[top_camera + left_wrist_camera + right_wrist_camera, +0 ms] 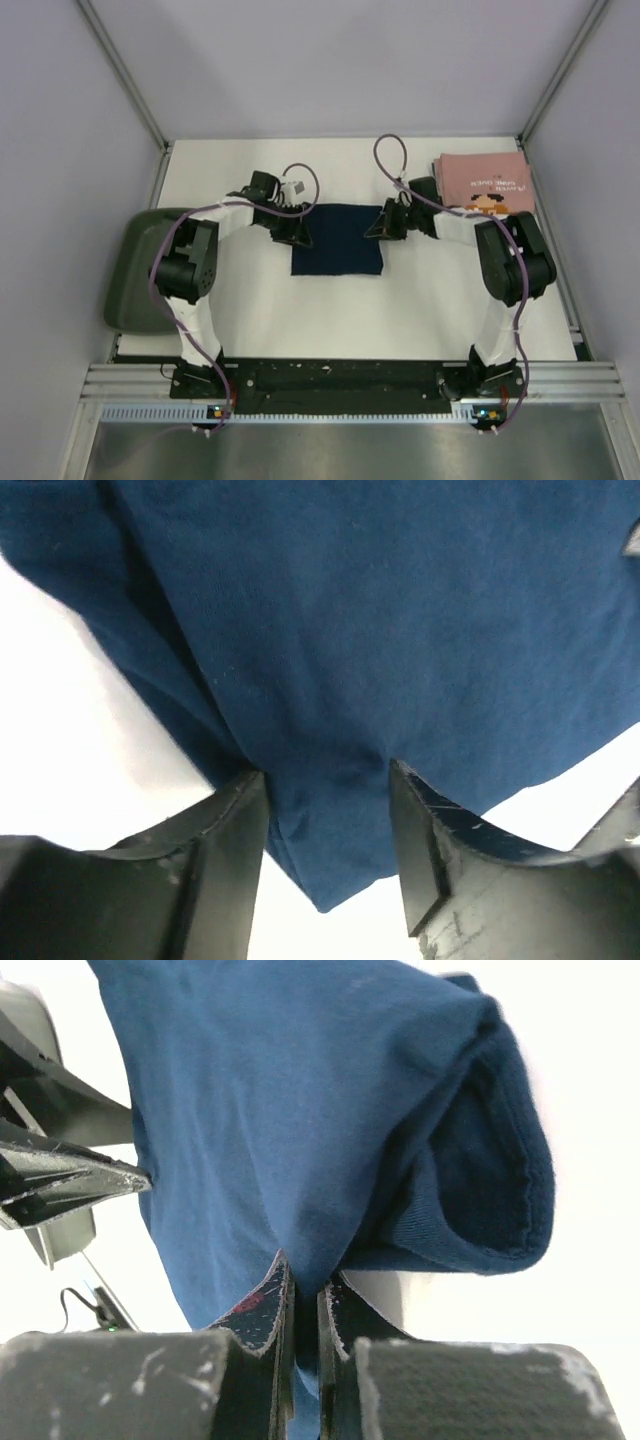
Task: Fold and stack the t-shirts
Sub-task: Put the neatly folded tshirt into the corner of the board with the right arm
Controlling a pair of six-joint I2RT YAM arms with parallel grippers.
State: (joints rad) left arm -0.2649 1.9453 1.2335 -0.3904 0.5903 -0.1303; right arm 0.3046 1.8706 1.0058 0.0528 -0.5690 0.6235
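Observation:
The navy t-shirt (337, 240) should go on top of the pink t-shirt (485, 183) next, since that one already lies folded. I need to raise my right gripper, carry the navy one outward and over, lower it and let it go.
The navy blue t-shirt (337, 240) lies folded into a rectangle in the middle of the white table. My left gripper (300, 233) is at its left edge. In the left wrist view its jaws (325, 775) stand wide apart, with a corner of the navy cloth (350, 630) between them, not pinched. My right gripper (381, 224) is at the shirt's right edge. In the right wrist view it (305, 1282) is shut on a fold of the navy cloth (290, 1110). The pink t-shirt (485, 183), printed with a cartoon face, lies folded at the back right.
A dark green tray (135, 275) hangs over the table's left edge. Grey walls enclose the table on three sides. The left gripper's fingers (70, 1175) show at the left of the right wrist view, close to the shirt.

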